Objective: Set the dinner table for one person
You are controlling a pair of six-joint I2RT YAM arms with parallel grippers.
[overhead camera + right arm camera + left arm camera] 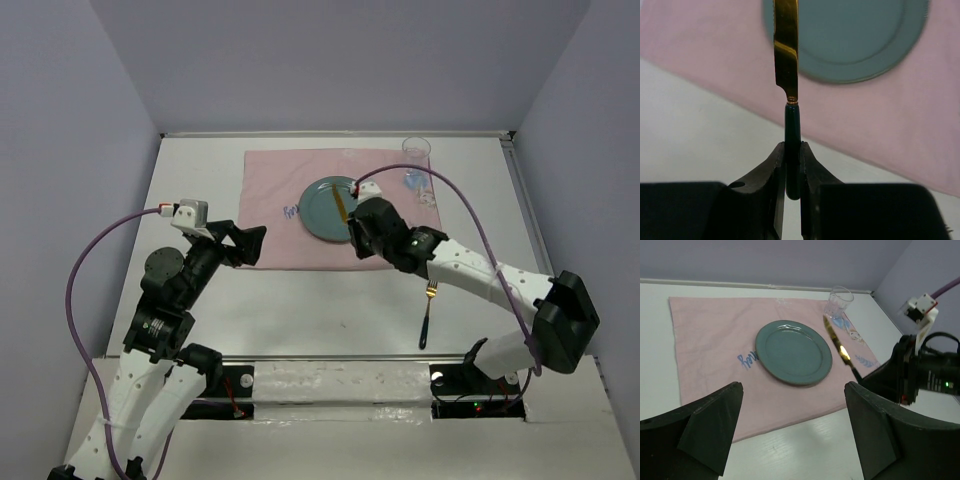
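Next, my right gripper needs to shift to bare placemat beside the plate, lower and release the knife [342,205], since that lies slightly farther up and to its right in the top view.
The white dinner table [300,310] carries a pink placemat [275,200] with a teal plate [320,208] on it. My right gripper [356,232] is shut on the dark handle of a gold-bladed knife [342,205]. The blade points out over the plate's right side. The right wrist view shows the fingers [776,165] clamping the handle, with the blade [786,50] above the plate [850,40] and placemat [890,115]. My left gripper [250,245] is open and empty over the placemat's near left edge [715,390].
A gold fork with a dark handle [427,315] lies on the table near my right arm. A clear glass [416,150] stands at the placemat's far right corner and also shows in the left wrist view [839,301]. Walls enclose the table.
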